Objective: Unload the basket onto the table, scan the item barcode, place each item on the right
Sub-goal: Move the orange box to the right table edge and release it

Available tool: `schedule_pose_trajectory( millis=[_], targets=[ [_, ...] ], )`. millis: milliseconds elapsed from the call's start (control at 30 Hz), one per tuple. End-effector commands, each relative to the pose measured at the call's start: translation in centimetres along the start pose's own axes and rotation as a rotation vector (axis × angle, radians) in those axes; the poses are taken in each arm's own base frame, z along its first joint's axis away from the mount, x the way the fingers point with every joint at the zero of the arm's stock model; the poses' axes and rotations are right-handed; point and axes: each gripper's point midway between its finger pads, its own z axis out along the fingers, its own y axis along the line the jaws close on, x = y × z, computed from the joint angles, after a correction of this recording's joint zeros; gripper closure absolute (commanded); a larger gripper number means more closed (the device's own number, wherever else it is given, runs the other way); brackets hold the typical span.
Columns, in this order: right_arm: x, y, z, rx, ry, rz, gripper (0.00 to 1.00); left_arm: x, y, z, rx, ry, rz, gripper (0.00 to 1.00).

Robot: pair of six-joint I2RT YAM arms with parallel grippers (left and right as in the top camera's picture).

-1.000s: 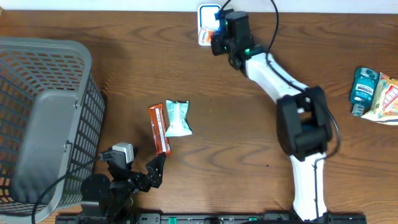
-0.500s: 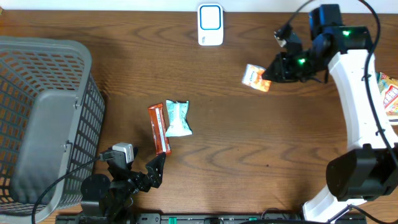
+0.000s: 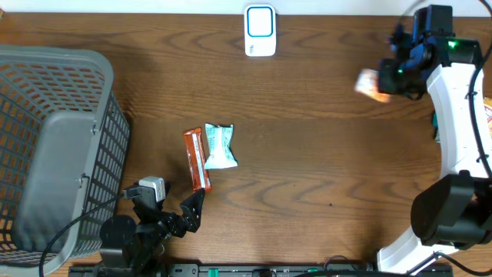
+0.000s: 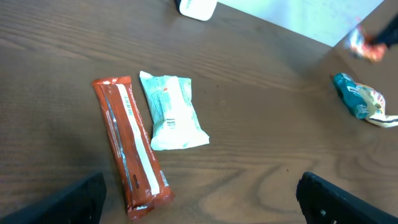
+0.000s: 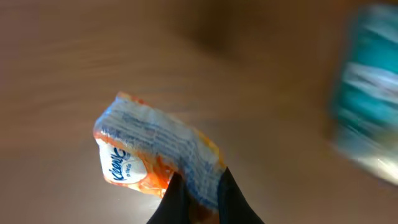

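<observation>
My right gripper should next bring the tissue pack back and down toward the teal packet and let go of it on the bare tabletop by its near end, which is clear.
My right gripper is shut on an orange and white tissue pack, holding it above the table at the far right. In the right wrist view the pack sticks out up and to the left of the pinched gripper, sharp against a background blurred by motion. The white scanner with a blue face sits at the back centre, well left of the pack. My left gripper rests near the front edge; its dark fingers stand wide apart with nothing between them.
A grey mesh basket fills the left side. A red bar and a teal-and-white packet lie side by side just beyond the left gripper. A teal bottle with a wrapper lies at the far right.
The right arm has swung from the scanner at the back centre across to the far right, carrying the tissue pack. The left arm has not moved.
</observation>
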Motion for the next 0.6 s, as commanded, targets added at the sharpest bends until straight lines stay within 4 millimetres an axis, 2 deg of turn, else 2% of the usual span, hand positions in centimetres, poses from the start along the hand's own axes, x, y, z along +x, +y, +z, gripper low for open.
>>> schedule_pose_trajectory(
  millis=[0,167,267,367,433,567],
  targets=[
    [1.5,-11.0,-0.5,0.547,-0.065,0.375,0.99,-0.2,0.1,-0.1,-0.006,-0.008,0.0,0.02],
    [3.3,-14.7,2.7,0.597,-0.075,0.489,0.99,-0.2,0.1,-0.1,-0.006,-0.008,0.0,0.02],
    [5.4,-17.3,4.9,0.625,-0.059,0.552,0.99,-0.2,0.1,-0.1,-0.006,-0.008,0.0,0.02],
    [6.8,-19.4,6.0,0.645,-0.055,0.588,0.97,-0.2,0.1,-0.1,-0.006,-0.008,0.0,0.02],
    [7.3,-20.6,6.0,0.655,-0.049,0.614,0.89,-0.2,0.1,-0.1,-0.006,-0.008,0.0,0.02],
    [7.2,-21.3,6.1,0.616,-0.058,0.654,0.71,-0.2,0.1,-0.1,-0.006,-0.008,0.0,0.02]
  ],
)
